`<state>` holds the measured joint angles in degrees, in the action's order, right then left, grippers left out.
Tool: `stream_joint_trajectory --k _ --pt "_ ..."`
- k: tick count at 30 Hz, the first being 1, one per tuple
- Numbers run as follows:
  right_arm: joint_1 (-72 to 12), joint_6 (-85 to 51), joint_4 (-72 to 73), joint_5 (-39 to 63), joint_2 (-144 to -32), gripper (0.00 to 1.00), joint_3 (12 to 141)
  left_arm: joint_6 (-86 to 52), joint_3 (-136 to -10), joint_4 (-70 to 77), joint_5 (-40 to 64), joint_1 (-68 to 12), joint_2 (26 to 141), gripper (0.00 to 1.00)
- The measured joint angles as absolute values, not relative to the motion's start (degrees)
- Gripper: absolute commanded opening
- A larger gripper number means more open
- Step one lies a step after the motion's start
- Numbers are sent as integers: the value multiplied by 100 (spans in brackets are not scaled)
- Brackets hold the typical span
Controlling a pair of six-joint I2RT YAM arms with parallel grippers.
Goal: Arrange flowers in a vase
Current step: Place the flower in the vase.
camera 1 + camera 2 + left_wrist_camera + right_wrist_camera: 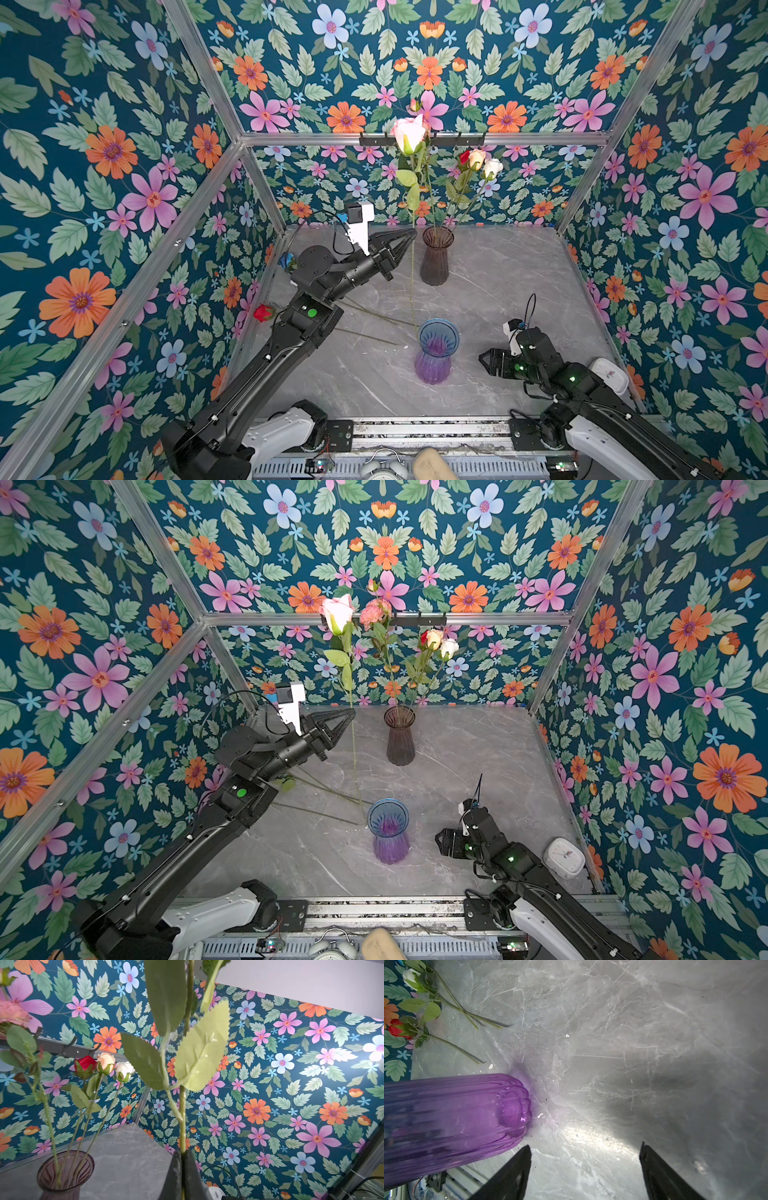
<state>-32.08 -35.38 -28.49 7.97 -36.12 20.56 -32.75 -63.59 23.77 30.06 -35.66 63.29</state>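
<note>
My left gripper moves back toward the purple-blue vase's opening (439,333) next, then down to release the pink rose stem inside, as its lower end hangs beside the vase's rim.
My left gripper (411,237) (182,1155) is shut on the thin green stem (182,1115) of an upright pink rose (409,133) (337,611). The stem's lower tip hangs by the left rim of the purple-blue vase (436,353) (388,833); whether it is inside I cannot tell. A dark vase (436,255) (64,1172) at the back holds red, peach and white roses (478,160) and a frilly pink bloom (374,613). My right gripper (484,361) (584,1151) is open and empty, low beside the purple vase (456,1115).
More flowers lie on the table at the left: a red rose (262,312) (397,1029), a blue one (286,261) and a white one (410,975). A white clock (564,857) stands at the right wall. A hook rail (457,139) crosses the back.
</note>
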Motion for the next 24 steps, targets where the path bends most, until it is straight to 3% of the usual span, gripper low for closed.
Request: stream_joint_trajectory --k 14,24 --pt "-3208 -3535 -2832 878 -3494 84 2056 -2902 -6361 3009 3269 -4091 6838 0" --pt "-3210 -3533 -2832 878 -3406 84 2056 -2388 -4869 3616 3625 -4235 6827 0"
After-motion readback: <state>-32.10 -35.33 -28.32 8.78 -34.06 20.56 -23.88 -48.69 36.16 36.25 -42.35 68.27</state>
